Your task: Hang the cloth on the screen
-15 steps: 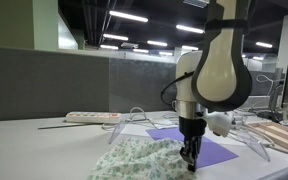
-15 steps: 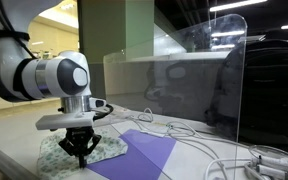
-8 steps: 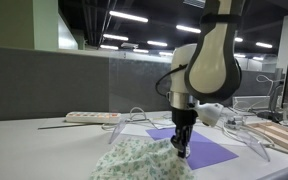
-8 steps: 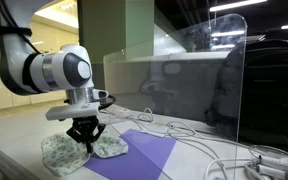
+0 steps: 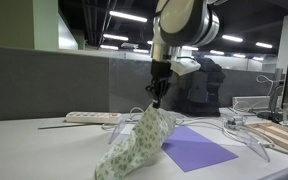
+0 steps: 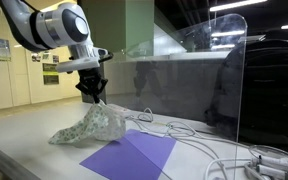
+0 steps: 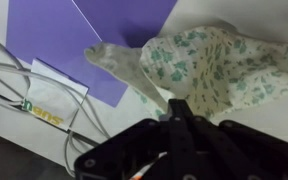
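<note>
The screen's top edge stands above my fingers, so my gripper will move high up first, then across over it to release the cloth.
My gripper [image 5: 156, 99] [image 6: 91, 97] is shut on the top corner of the cloth [image 5: 134, 146] [image 6: 92, 124], a pale green-white rag with a fine floral print. The cloth hangs from the fingers and its lower end still drags on the white table. In the wrist view the cloth [image 7: 209, 62] stretches away from the black fingers [image 7: 176, 108]. The screen [image 6: 199, 85] [image 5: 159, 80], a clear upright plastic panel with curved transparent feet, stands behind and beside the cloth, a little apart from it.
A flat purple sheet [image 5: 194, 152] [image 6: 134, 155] [image 7: 69, 35] lies on the table under the lifted cloth. Cables [image 6: 234, 165] [image 7: 9, 75] run over the table. A power strip [image 5: 92, 117] lies at the back, wooden boards [image 5: 282, 135] at the side. A grey partition wall [image 5: 44, 85] stands behind.
The gripper, shut on the cloth, has risen well above the table and moved toward the screen. The cloth went from a flat heap to a hanging drape.
</note>
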Available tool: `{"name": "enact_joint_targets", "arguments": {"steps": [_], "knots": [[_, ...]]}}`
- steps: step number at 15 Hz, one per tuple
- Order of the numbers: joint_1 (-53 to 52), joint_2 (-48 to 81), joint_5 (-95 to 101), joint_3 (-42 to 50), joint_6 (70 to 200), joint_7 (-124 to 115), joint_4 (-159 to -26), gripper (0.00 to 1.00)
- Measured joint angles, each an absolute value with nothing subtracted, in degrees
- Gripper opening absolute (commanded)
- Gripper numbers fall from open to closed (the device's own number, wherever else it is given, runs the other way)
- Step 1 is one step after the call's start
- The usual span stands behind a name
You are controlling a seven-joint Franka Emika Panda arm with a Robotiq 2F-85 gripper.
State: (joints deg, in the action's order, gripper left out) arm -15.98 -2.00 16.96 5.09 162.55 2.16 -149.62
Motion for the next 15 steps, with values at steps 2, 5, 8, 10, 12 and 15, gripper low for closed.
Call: {"name": "enact_joint_targets", "arguments": {"steps": [2,5,8,10,12,15], "knots": [[-13.91,-3.76,16.09,2.14,161.32,2.67,-149.55,0.01],[-12.75,-2.11,16.18,1.65,162.17,2.72,-149.79,0.0],[-10.64,-1.45,16.66,-0.52,163.21,2.81,-149.69,0.0],[-9.99,-1.51,17.53,-1.43,164.92,2.8,-148.86,0.0],[-10.11,-1.81,18.55,-1.72,165.85,2.79,-147.15,0.0],[-10.74,-2.56,18.83,-2.55,166.14,3.17,-143.56,0.0]]}}
